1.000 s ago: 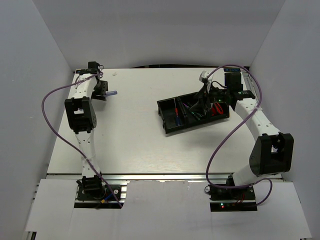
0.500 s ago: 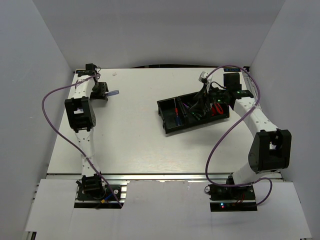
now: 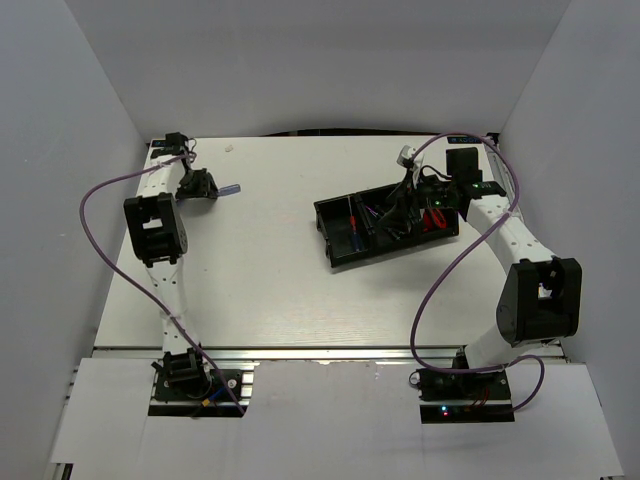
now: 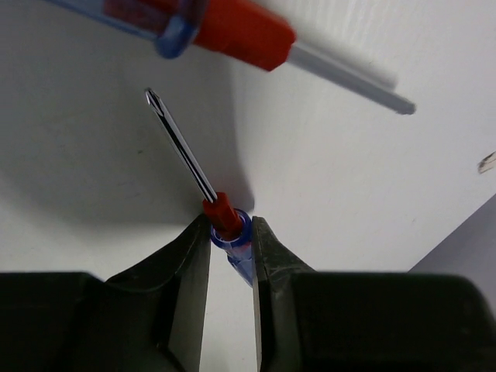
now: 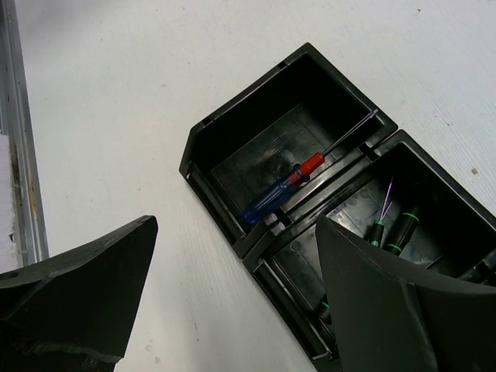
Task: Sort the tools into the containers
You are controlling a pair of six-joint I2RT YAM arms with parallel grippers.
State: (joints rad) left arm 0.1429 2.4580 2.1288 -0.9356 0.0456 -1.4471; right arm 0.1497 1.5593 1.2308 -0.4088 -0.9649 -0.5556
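Observation:
Next, my left gripper goes up, crosses to the right in the top view to above the tray section holding a matching screwdriver and releases.
My left gripper (image 4: pixel 230 232) is shut on the blue handle of a thin red-collared screwdriver (image 4: pixel 221 213), whose tip points away over the white table. A second blue-and-red screwdriver (image 4: pixel 232 29) lies across the top of the left wrist view. In the top view the left gripper (image 3: pixel 203 186) is at the far left with a bluish screwdriver (image 3: pixel 229 188) sticking out to its right. The black three-compartment tray (image 3: pixel 340 255) holds a blue-and-red screwdriver (image 5: pixel 283 190), black green-marked screwdrivers (image 5: pixel 395 229) and red-handled pliers (image 3: pixel 432 217). My right gripper (image 5: pixel 232 310) is open and empty above the tray.
White walls close in the table at the back and both sides. A small white speck (image 3: pixel 228 148) lies near the far edge. Purple cables loop from both arms. A metal rail (image 5: pixel 19 155) runs along the table's edge in the right wrist view.
My left gripper has shifted slightly right and nearer with the screwdriver. The right gripper has barely moved over the tray.

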